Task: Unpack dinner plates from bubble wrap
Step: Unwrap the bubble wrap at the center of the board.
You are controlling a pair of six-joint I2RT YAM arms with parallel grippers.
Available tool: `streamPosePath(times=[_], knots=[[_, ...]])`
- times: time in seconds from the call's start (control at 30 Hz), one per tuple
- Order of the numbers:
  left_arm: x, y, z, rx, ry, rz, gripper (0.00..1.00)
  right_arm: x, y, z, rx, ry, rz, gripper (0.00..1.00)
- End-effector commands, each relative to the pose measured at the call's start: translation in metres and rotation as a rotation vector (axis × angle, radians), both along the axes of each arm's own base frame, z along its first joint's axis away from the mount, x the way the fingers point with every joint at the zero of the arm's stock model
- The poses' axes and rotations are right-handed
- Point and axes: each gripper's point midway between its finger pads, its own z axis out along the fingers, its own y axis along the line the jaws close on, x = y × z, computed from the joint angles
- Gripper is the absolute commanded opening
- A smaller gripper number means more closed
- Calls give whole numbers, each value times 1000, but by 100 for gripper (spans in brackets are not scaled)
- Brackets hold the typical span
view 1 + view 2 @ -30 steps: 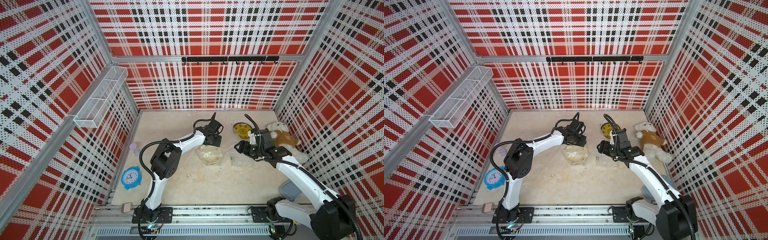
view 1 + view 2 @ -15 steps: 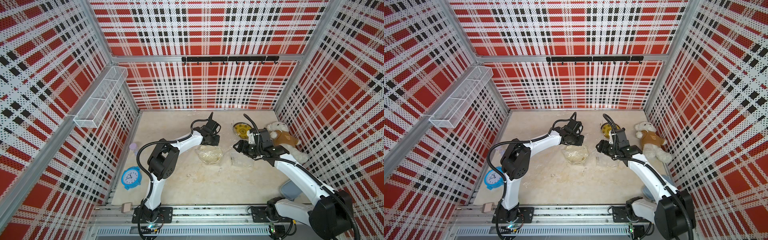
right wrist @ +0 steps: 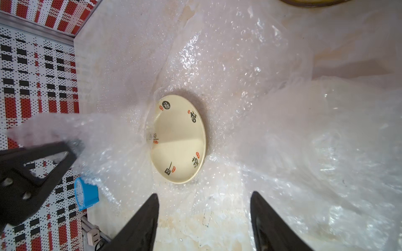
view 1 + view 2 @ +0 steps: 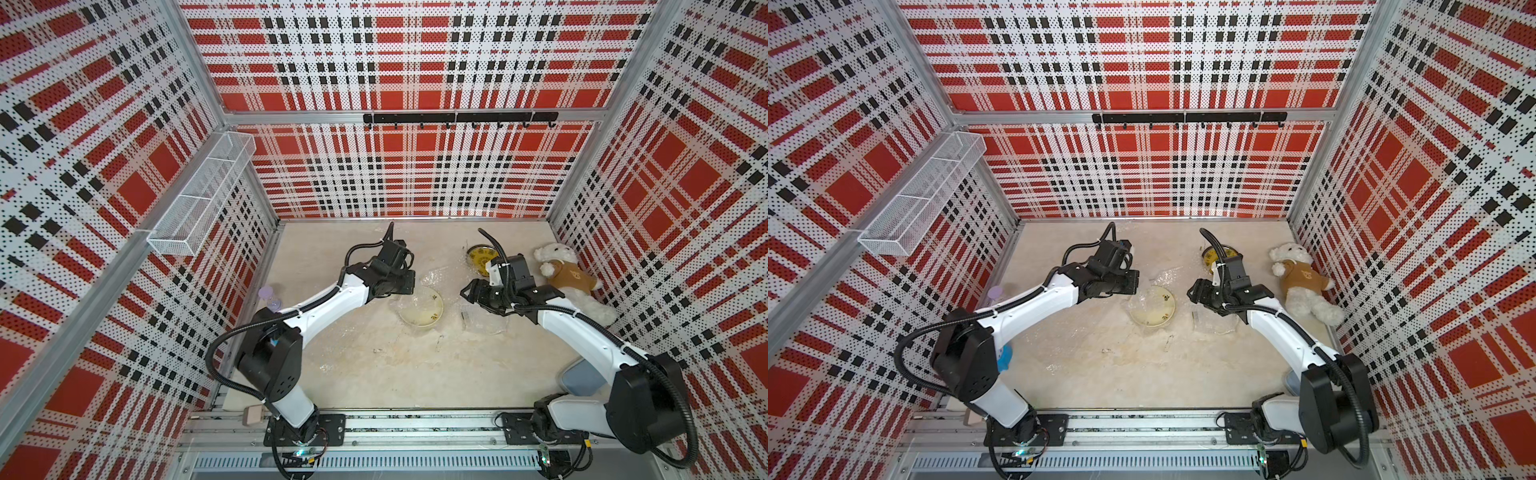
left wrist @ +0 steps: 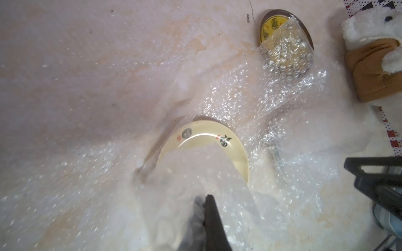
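The flap still covers part of the plate. Next, my left gripper will pull the flap back to the tabletop on the plate's hourglass side, which lies back from it, and let go of the flap.
A cream plate (image 4: 422, 308) (image 4: 1152, 308) with small dark motifs lies mid-table on bubble wrap (image 5: 250, 102). My left gripper (image 5: 204, 198) (image 4: 401, 283) is shut on a lifted flap of that bubble wrap (image 3: 54, 128) at the plate's left edge. The flap still covers part of the plate (image 5: 208, 139) in the left wrist view. My right gripper (image 3: 204, 195) (image 4: 467, 293) stands open to the right of the plate (image 3: 178, 139), with nothing between its fingers. A yellow, dark-rimmed plate (image 4: 481, 257) (image 5: 274, 24) lies behind, half under wrap. More crumpled wrap (image 4: 484, 322) lies below the right gripper.
A white teddy bear (image 4: 569, 278) lies at the right wall. A lilac hourglass (image 4: 268, 296) and a blue clock (image 3: 83, 193) stand at the left wall. A grey-blue tub (image 4: 582, 378) sits front right. A wire basket (image 4: 199, 199) hangs on the left wall.
My left gripper has closed on the bubble wrap and moved left with it, drawing the sheet off part of the cream plate. The right gripper has stayed open, hardly moving.
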Motion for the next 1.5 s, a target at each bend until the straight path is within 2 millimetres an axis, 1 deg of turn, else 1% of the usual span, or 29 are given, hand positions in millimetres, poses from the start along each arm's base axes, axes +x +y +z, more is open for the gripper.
streamPosePath(times=[0.0, 0.13, 0.3, 0.33, 0.37, 0.47, 0.5, 0.57, 0.63, 0.7, 0.8, 0.83, 0.9, 1.0, 1.1, 1.17, 1.23, 1.33, 1.47], knots=[[-8, 35, 1, 25, -1, 97, 0, 18, 14, 22, 26, -82, 31, 68], [-31, 69, -2, 51, 12, 164, 0, 23, 26, 23, 25, -88, 55, 68], [-63, 101, -8, 56, 23, 247, 1, 30, 39, 25, 30, -94, 81, 68], [-70, 106, -12, 53, 31, 262, 2, 32, 42, 23, 32, -89, 88, 68], [-76, 111, -16, 49, 40, 281, 5, 33, 46, 23, 33, -90, 96, 68], [-93, 125, -26, 48, 62, 331, 22, 37, 57, 21, 30, -88, 121, 68], [-97, 131, -28, 46, 66, 356, 34, 38, 60, 19, 28, -85, 126, 68], [-105, 139, -25, 37, 56, 389, 51, 40, 65, 14, 26, -78, 137, 68], [-108, 149, -16, 23, 35, 427, 64, 42, 69, 9, 24, -73, 144, 68], [-108, 155, -3, -6, 4, 453, 77, 42, 74, 3, 24, -63, 154, 68], [-108, 164, 21, -33, -38, 481, 90, 41, 78, -4, 15, -52, 165, 68], [-107, 164, 29, -36, -52, 478, 93, 40, 80, -7, 12, -49, 169, 68], [-105, 164, 37, -36, -59, 466, 98, 38, 83, -13, 6, -38, 177, 68], [-102, 154, 38, -31, -35, 417, 99, 34, 90, -20, 8, -27, 189, 68], [-97, 138, 38, -28, -9, 340, 99, 29, 97, -25, 9, -18, 205, 68], [-94, 124, 46, -8, -19, 271, 99, 26, 98, -28, 3, -13, 209, 68], [-95, 111, 51, 58, -22, 189, 99, 25, 97, -28, 1, -15, 207, 68], [-101, 93, 48, 213, -15, 66, 99, 24, 94, -29, -15, -21, 209, 68], [-110, 80, 29, 386, 5, -40, 99, 26, 90, -29, -6, -19, 202, 68]])
